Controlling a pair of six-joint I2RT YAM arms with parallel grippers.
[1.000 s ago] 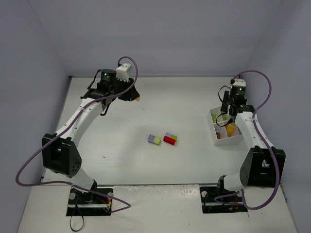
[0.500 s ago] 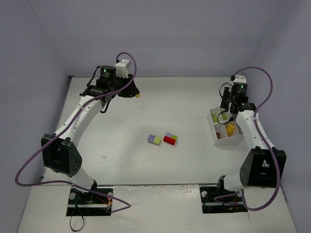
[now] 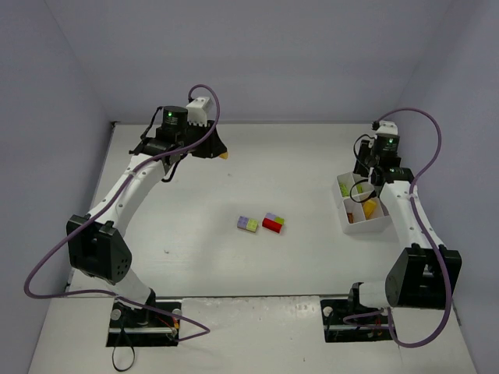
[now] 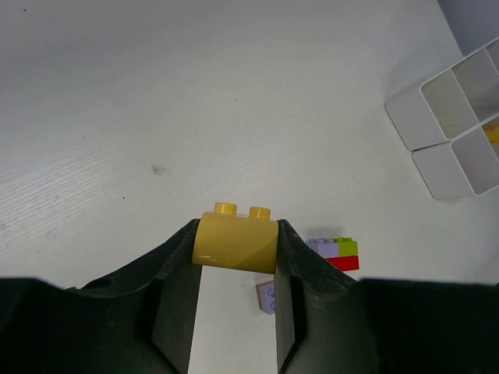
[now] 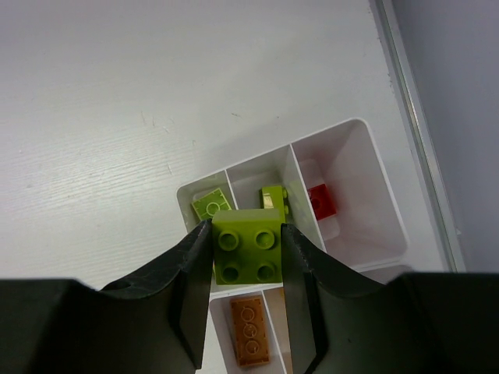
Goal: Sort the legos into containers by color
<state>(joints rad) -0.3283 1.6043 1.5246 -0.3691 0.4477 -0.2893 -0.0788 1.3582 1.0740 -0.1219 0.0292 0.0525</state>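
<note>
My right gripper moves down over the tray's far middle section (image 5: 274,196) next and releases the lime green lego (image 5: 247,247), since that section below holds a lime one.
My left gripper (image 4: 236,248) is shut on a yellow-orange lego (image 4: 236,241) and holds it above the table at the far left (image 3: 224,155). On the table below lie a stack of lavender, lime and red legos (image 4: 335,254) and a lavender-and-brown lego (image 4: 267,298). My right gripper (image 5: 247,249) is shut on a lime green lego (image 5: 247,247) and hovers over the white divided tray (image 5: 355,156). In the containers I see two lime legos (image 5: 210,206), a red one (image 5: 320,201) and an orange-brown one (image 5: 249,329). In the top view the tray (image 3: 366,228) sits at the right.
The lavender-lime pair (image 3: 248,224) and the red lego (image 3: 273,224) lie near the table's middle. Grey-blue walls close in the table at the back and both sides. The tray stands close to the right edge rail (image 5: 405,117).
The right wrist has drifted slightly right and back over the tray. The left wrist has turned a little in place. Both grips are unchanged.
</note>
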